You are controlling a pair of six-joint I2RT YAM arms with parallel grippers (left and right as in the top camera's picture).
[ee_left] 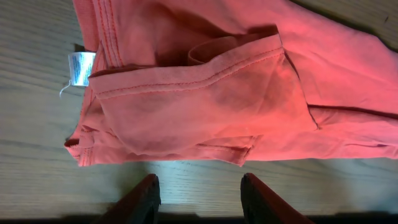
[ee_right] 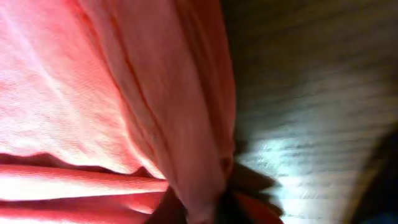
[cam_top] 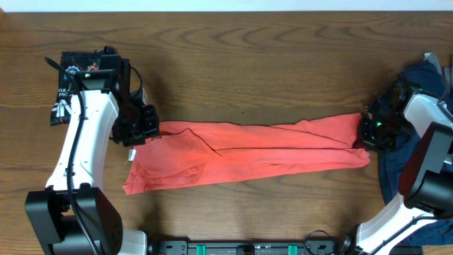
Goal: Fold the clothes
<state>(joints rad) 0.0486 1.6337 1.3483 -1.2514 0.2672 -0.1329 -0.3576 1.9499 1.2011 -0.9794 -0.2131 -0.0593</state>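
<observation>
The robot's right gripper should next carry the bunched fold it holds to the left in the overhead view, onto the folded T-shirt's middle (cam_top: 252,146), and let go of it there, as that end of the T-shirt is still stretched out.
The orange-red T-shirt (cam_top: 248,152) lies folded into a long band across the wooden table, its crest print hidden. My left gripper (cam_top: 141,127) is at the shirt's left end; in the left wrist view its fingers (ee_left: 199,190) are open over bare wood, just short of the sleeve and hem (ee_left: 205,106). My right gripper (cam_top: 368,134) is at the shirt's right end, shut on a bunched fold of the orange-red cloth (ee_right: 193,155). A navy blue garment (cam_top: 417,78) lies at the far right under the right arm.
A white care label (ee_left: 81,67) sticks out at the shirt's left end. A black tag or card (cam_top: 60,106) lies at the left near the arm's wrist. The table's front edge holds the arm mounts (cam_top: 248,248).
</observation>
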